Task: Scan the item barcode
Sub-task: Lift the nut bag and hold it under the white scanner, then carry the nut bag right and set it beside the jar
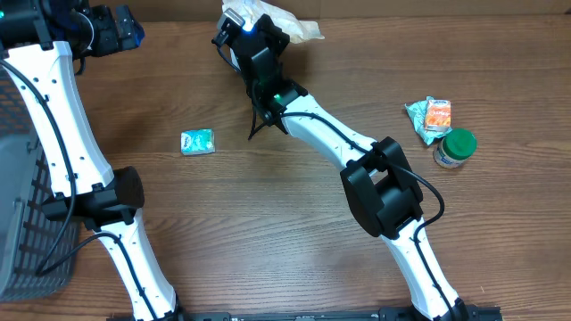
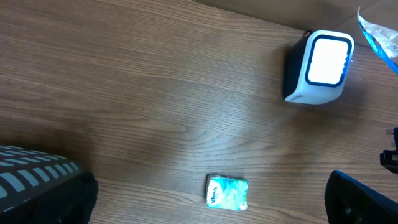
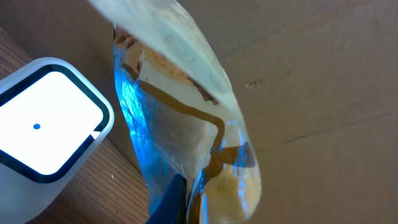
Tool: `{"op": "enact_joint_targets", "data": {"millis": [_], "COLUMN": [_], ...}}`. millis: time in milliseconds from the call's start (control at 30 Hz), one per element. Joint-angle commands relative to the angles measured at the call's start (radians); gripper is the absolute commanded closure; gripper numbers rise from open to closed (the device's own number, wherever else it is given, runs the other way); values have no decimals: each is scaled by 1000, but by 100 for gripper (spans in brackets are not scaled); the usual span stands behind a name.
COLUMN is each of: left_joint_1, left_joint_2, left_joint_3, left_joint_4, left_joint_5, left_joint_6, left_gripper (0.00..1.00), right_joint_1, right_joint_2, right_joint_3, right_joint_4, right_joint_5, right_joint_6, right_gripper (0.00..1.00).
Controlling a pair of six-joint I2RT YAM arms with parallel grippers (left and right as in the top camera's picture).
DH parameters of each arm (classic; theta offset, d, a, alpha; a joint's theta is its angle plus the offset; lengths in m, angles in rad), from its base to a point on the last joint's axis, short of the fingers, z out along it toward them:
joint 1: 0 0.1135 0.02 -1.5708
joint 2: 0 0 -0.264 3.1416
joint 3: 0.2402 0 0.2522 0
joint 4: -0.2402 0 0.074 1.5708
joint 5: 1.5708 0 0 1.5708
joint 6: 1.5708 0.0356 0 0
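Observation:
Open wood lies beside the packet and jar, so my right gripper should next carry the bag away from the scanner toward them, then go down and open.
The item is a clear crinkly bag with cream contents and brown print. My right gripper is shut on its lower edge, one blue finger showing against the film. The bag hangs just right of the scanner, a white box whose lit face glows blue onto the film. From overhead the bag and scanner sit at the table's back edge, my right gripper below them. My left gripper stands open at the back left, holding nothing. The scanner also shows in the left wrist view.
A teal tissue pack lies left of centre, and shows as the tissue pack under my left gripper. A green-lidded jar and an orange-and-green packet lie at the right. A dark basket stands at the left edge. Cardboard walls the back.

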Motion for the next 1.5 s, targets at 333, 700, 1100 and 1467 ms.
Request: {"op": "enact_joint_targets", "data": {"millis": [333,700,1100,1467], "left_joint_1": [-7,-7,-7,-7], "left_joint_2": [-33,-33,-33,-33], "left_joint_3": [17,17,17,17], "left_joint_4": [-2,-2,-2,-2], "left_joint_5": [-7,-7,-7,-7], "left_joint_6": [-14,-14,-14,-14], "left_gripper": [0,0,0,0], "right_joint_1": [-45,-381,-803,-892], "right_joint_2": [-386,-660,-626,-625], "right_joint_3": [12,12,-251,-492], "right_joint_4": [-601,-1273,-1289,-1092], "right_joint_5": [-219,-629,-846,-859], "right_joint_6": [727,1322,1337,1344], "right_gripper": [96,96,96,82]}}
